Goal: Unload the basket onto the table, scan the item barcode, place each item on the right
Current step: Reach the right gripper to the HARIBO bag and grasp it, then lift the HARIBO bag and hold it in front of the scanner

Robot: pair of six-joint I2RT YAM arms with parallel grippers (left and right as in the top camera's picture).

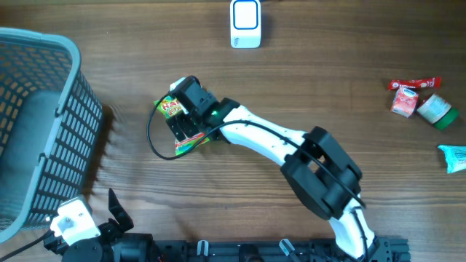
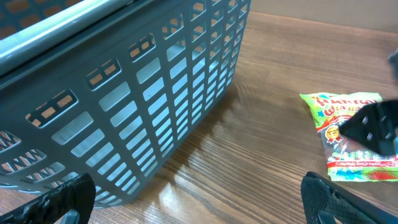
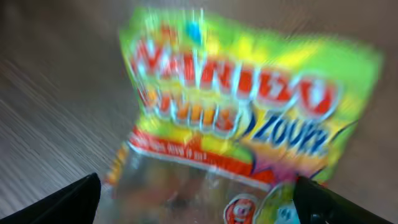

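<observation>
The right gripper will go down onto the bag's clear lower part (image 3: 196, 191) and close across it, since its open fingers are already at both sides of that section.
The item, a colourful candy bag (image 1: 173, 109) with red lettering, lies flat on the wooden table left of centre. My right gripper (image 1: 186, 116) hovers low over it, covering its middle. In the right wrist view the blurred bag (image 3: 236, 106) fills the frame, and the right gripper (image 3: 199, 205) is open with one finger on each side of the bag's clear lower part. The bag (image 2: 348, 140) also shows in the left wrist view, partly behind the dark right gripper (image 2: 373, 124). My left gripper (image 2: 199, 199) is open and empty near the front left. No barcode is visible.
A white and blue scanner (image 1: 245, 23) stands at the far edge. A grey slotted basket (image 1: 44, 124) fills the left side, close to my left gripper. At the right lie a red packet (image 1: 413, 84), a pink carton (image 1: 404, 102), a green-capped bottle (image 1: 437, 110) and a teal packet (image 1: 453, 156).
</observation>
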